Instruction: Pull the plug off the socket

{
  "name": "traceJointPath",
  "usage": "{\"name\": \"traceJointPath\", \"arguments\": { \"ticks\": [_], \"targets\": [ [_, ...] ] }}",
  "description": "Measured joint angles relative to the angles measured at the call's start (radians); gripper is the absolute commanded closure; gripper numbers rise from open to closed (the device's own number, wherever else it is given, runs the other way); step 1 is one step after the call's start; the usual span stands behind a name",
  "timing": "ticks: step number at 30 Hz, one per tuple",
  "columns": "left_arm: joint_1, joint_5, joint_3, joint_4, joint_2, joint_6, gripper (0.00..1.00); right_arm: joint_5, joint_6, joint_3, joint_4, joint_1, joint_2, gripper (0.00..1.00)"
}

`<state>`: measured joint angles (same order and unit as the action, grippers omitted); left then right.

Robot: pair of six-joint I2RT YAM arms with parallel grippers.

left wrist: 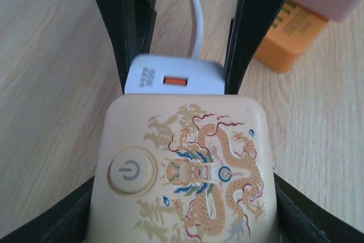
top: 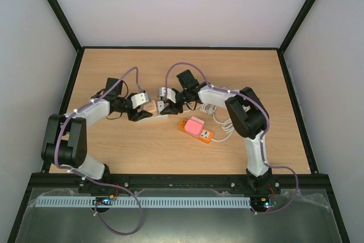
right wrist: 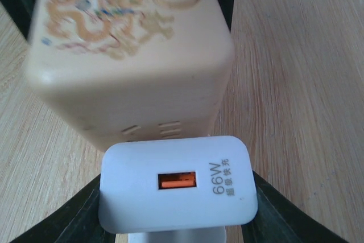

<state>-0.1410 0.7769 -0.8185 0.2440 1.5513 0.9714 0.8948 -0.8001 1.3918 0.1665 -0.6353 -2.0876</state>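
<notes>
The robot's left gripper will go outward and then down to free the socket on the bare far corner of the tabletop, which is to the gripper's left in the top view.
A cream cube point(left wrist: 187, 169) with a dragon print and a power button sits between my left gripper's point(left wrist: 182, 203) black fingers, which are shut on its sides. A white 66W charger plug point(right wrist: 176, 189) with an orange USB port is plugged into a white power strip beside the cream cube; its prongs are hidden. My right gripper point(right wrist: 176, 214) is shut on the plug's sides. In the top view both grippers meet at mid-table, left point(top: 140, 114) and right point(top: 163, 106), with the cream cube between them. The plug also shows in the left wrist view point(left wrist: 173, 75).
An orange power strip point(top: 199, 131) with a pink adapter point(top: 194, 124) on it lies right of the grippers, also in the left wrist view point(left wrist: 287, 32). A white cable point(top: 223, 124) coils beside it. Black frame rails point(top: 71, 83) edge the table.
</notes>
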Motion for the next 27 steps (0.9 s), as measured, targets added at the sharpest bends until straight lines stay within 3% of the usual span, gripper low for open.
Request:
{"name": "traceJointPath", "arguments": {
  "ticks": [18, 27],
  "targets": [
    [0.050, 0.061, -0.042, 0.048, -0.117, 0.014, 0.60, -0.005, 0.000, 0.000, 0.000, 0.000, 0.000, 0.62],
    [0.157, 0.014, -0.184, 0.185, -0.136, 0.116, 0.60, -0.008, 0.004, 0.000, 0.000, 0.000, 0.001, 0.48]
  ]
}}
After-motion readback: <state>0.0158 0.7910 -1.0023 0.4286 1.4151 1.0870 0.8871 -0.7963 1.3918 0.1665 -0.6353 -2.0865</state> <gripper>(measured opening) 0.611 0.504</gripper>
